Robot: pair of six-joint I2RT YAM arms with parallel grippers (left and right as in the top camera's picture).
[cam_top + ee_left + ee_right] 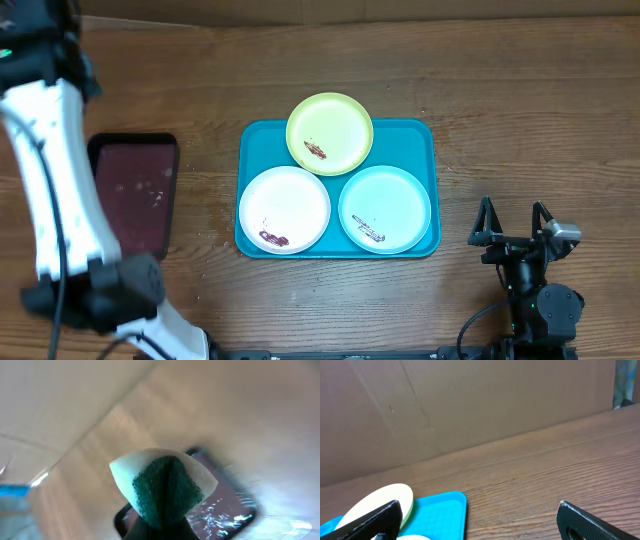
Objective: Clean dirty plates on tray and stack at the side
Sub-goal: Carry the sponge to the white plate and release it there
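Note:
The sponge needs to go down onto the white plate (279, 228) beside the smear, after my left gripper swings toward the turquoise tray.
The turquoise tray (430, 135) lies mid-table and holds three smeared plates: yellow-green (330, 125) at the back, white (285, 200) front left, mint-blue (390, 200) front right. My left gripper (167, 512) is shut on a white sponge with a green scrub face (165, 485), held high above the maroon tray (235, 505). My right gripper (512, 222) is open and empty above the table, right of the turquoise tray. In the right wrist view its fingers (480, 525) frame the tray's corner (445, 510) and the yellow-green plate (380, 502).
The dark maroon black-rimmed tray (135, 195) lies left of the turquoise tray. My white left arm (50, 190) crosses the left edge of the overhead view. A brown cardboard wall (470, 405) stands along the table's back.

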